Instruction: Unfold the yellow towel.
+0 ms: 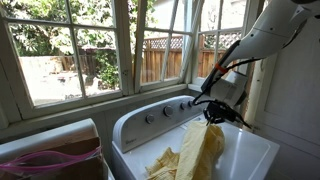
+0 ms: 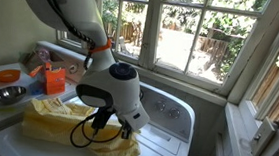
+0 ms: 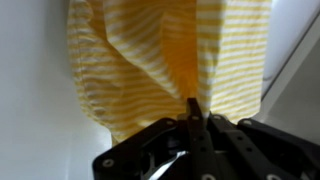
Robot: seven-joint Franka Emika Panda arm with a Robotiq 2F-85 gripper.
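My gripper will rise, pull the towel's held edge away from the bunched towel over the bare washer top (image 1: 243, 151), and release it there, as that side of the washer top is uncovered.
The yellow towel (image 1: 195, 152) is a pale yellow striped cloth. My gripper (image 1: 213, 117) is shut on one edge of it and holds that edge up above the white washer top (image 1: 255, 150); the cloth hangs down from the jaws, and its lower part rests bunched on the washer. In an exterior view the towel (image 2: 51, 114) lies spread to the left of the gripper (image 2: 123, 133). In the wrist view the cloth (image 3: 165, 60) covers the middle of the frame, with the washer showing beside it, and is pinched between the closed fingers (image 3: 192, 108).
The washer's control panel with knobs (image 1: 165, 112) runs along the back under the windows. A clear plastic zip bag with a pink-purple seal (image 1: 50, 160) lies in a box beside the washer. An orange container (image 2: 54, 80) and a metal bowl (image 2: 9, 95) stand on the counter nearby.
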